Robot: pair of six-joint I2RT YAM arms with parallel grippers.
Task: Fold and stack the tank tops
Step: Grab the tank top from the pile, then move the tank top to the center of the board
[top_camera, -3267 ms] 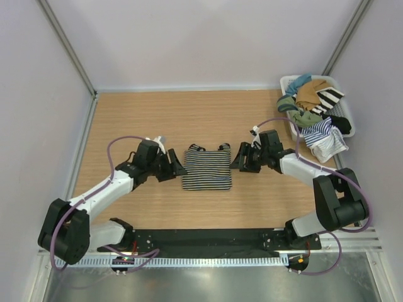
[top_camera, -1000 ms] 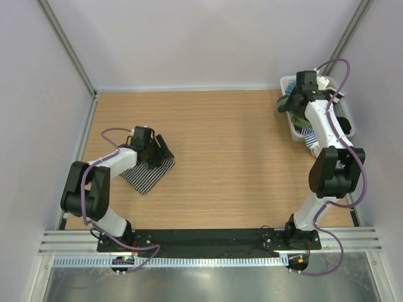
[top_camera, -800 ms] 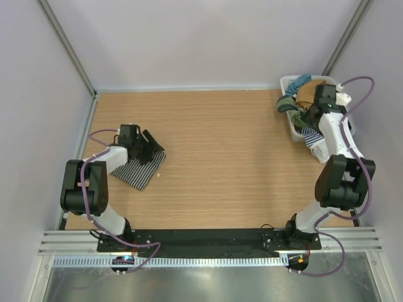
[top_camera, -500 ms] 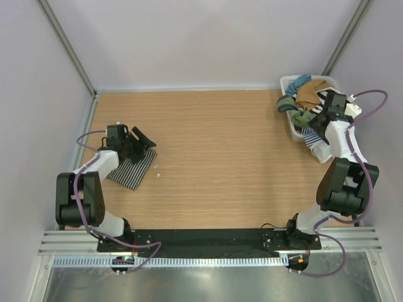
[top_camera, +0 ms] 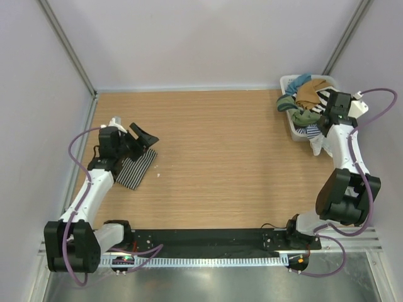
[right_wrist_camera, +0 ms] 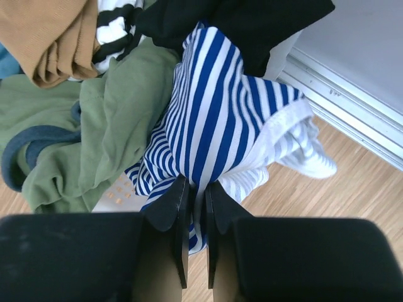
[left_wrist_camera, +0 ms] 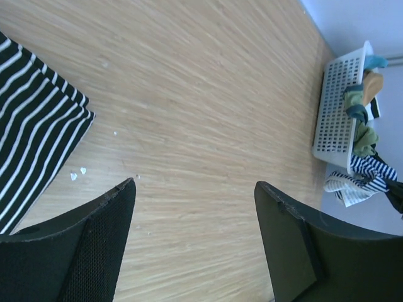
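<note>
My right gripper lifts high, turns and swings over the wood between basket and folded top (top_camera: 228,151) next, and releases the cloth, since that space lies bare.
The folded black-and-white striped tank top (top_camera: 133,168) (left_wrist_camera: 31,126) lies on the table's left side. My left gripper (top_camera: 141,139) (left_wrist_camera: 195,189) hovers just past its far edge, jaws wide apart with only bare wood between them. The blue-and-white striped tank top (right_wrist_camera: 220,113) (top_camera: 317,133) hangs over the near edge of the white basket (top_camera: 291,128). My right gripper (right_wrist_camera: 196,189) (top_camera: 326,123) is shut on a fold of that blue-and-white cloth, pinched between its black fingers (right_wrist_camera: 173,204).
The basket (left_wrist_camera: 343,107) at the back right holds tan (right_wrist_camera: 60,38), green (right_wrist_camera: 107,119), black (right_wrist_camera: 239,25) and wide-striped clothes (top_camera: 327,97). Grey walls stand close on both sides. Small white crumbs (left_wrist_camera: 79,173) lie on the wood by the folded top.
My right gripper moved up over the basket's near side and closed on the blue-and-white top. My left arm swung left and lifted off the folded top, which slid with it leftward earlier.
</note>
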